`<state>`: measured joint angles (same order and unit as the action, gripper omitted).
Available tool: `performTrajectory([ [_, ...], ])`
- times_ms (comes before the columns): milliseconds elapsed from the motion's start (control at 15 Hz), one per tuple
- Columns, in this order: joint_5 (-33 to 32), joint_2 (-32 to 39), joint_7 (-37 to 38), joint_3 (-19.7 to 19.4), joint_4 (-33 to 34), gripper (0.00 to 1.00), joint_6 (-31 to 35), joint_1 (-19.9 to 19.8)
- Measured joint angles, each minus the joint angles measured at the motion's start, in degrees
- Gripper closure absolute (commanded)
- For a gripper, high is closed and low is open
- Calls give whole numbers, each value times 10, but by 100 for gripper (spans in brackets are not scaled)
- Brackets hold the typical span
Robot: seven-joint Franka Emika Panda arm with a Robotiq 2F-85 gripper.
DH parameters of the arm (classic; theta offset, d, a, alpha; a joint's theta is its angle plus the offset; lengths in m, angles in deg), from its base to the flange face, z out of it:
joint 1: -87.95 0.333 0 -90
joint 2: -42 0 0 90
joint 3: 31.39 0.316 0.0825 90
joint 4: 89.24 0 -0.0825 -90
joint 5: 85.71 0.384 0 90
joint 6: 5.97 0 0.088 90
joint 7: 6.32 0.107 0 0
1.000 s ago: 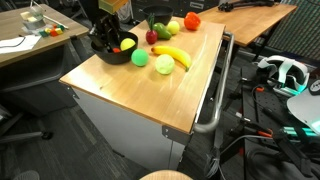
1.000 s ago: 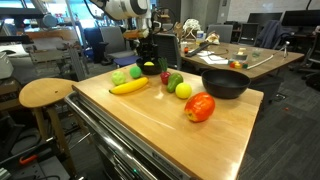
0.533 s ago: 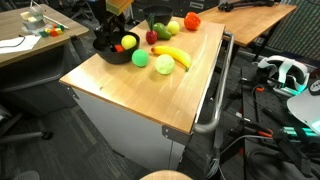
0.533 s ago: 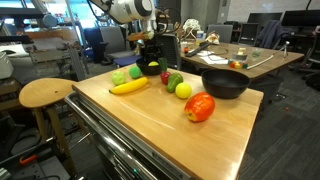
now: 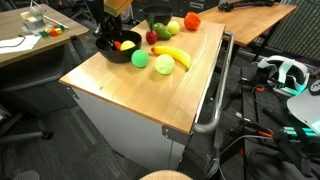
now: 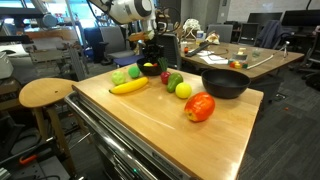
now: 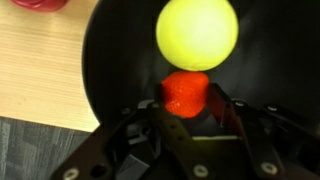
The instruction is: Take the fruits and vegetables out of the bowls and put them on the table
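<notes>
The black bowl's side is around my gripper's fingers, so my gripper should next rise over the bowl's rim, then go across toward the red radish [image 7: 40,4] with the green leaves and open.
In the wrist view my gripper [image 7: 190,104] reaches into a black bowl [image 7: 115,60] that holds a yellow ball [image 7: 197,32] and an orange-red piece [image 7: 186,92]. Both fingers press the sides of the orange-red piece, which still rests on the bowl's floor. In both exterior views the gripper [image 5: 107,38] [image 6: 149,60] hangs over this bowl [image 5: 112,53] [image 6: 150,70] at the table's far end. On the table [image 5: 130,85] lie a banana [image 5: 172,54], a green ball [image 5: 140,59] and a yellow-green ball [image 5: 164,65]. A second black bowl [image 6: 226,83] stands near a red-orange fruit [image 6: 200,107].
A red vegetable [image 5: 152,37], a yellow fruit [image 5: 175,27] and an orange-red fruit [image 5: 192,20] sit behind the banana. A round stool [image 6: 45,93] stands beside the table. Other desks with clutter stand behind [image 6: 235,55]. Cables and a headset [image 5: 280,70] lie on a black cart.
The jaws were only slightly wider half a second ago and have come closer together on the orange-red piece. The arm has stayed over the same bowl; the fruits on the table have not moved.
</notes>
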<state>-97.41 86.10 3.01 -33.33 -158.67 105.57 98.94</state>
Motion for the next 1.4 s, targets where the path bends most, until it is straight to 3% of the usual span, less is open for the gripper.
performTrajectory([
  [467,9,-34,13,12,-21,79,85,7],
  [667,7,-107,22,12,-87,79,142,11],
  [1200,45,-292,108,8,-323,79,146,-20],
  [1333,74,-320,121,6,-389,31,159,-41],
  [1400,82,-330,124,5,-416,32,171,-50],
])
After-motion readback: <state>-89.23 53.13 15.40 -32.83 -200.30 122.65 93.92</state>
